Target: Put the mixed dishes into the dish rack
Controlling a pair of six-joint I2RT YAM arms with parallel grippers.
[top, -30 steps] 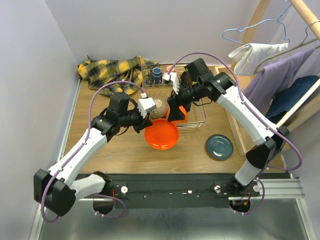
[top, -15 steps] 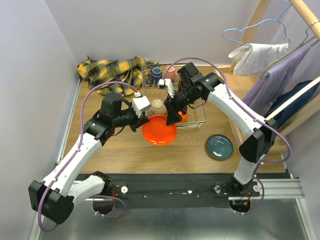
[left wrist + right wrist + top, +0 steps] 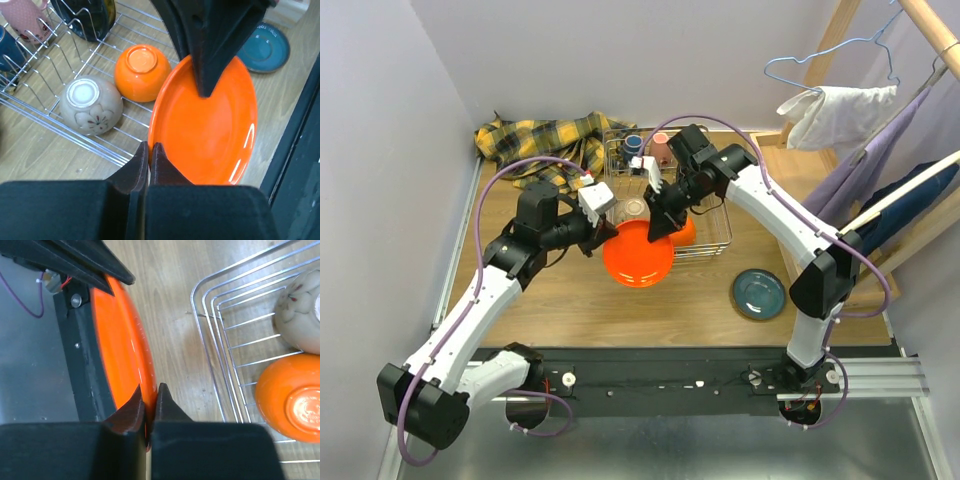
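Observation:
Next, my right gripper carries the plate outward past the bowls, then down, and releases it among wire loops. A gap is free beside the dark glossy dish.
An orange plate (image 3: 638,257) hangs tilted just in front of the dish rack (image 3: 728,232), a silver wire basket. My left gripper (image 3: 149,146) is shut on the plate's near rim (image 3: 210,130). From the other side, my right gripper (image 3: 150,390) is shut on the opposite rim of the plate (image 3: 125,350). In the top view the left gripper (image 3: 610,235) and right gripper (image 3: 660,232) face each other across the plate. An orange bowl (image 3: 141,70) and a beige flowered bowl (image 3: 91,104) lie upside down in the rack. A teal plate (image 3: 758,293) lies on the table to the right.
A yellow plaid cloth (image 3: 545,145) is bunched at the back left. A pink cup (image 3: 25,17) and a dark glossy dish (image 3: 87,15) stand at the rack's far end. Wooden frame and hanging clothes (image 3: 880,150) fill the right side.
My right gripper has closed on the orange plate's rim. Both arms and the plate have shifted slightly left and toward the back.

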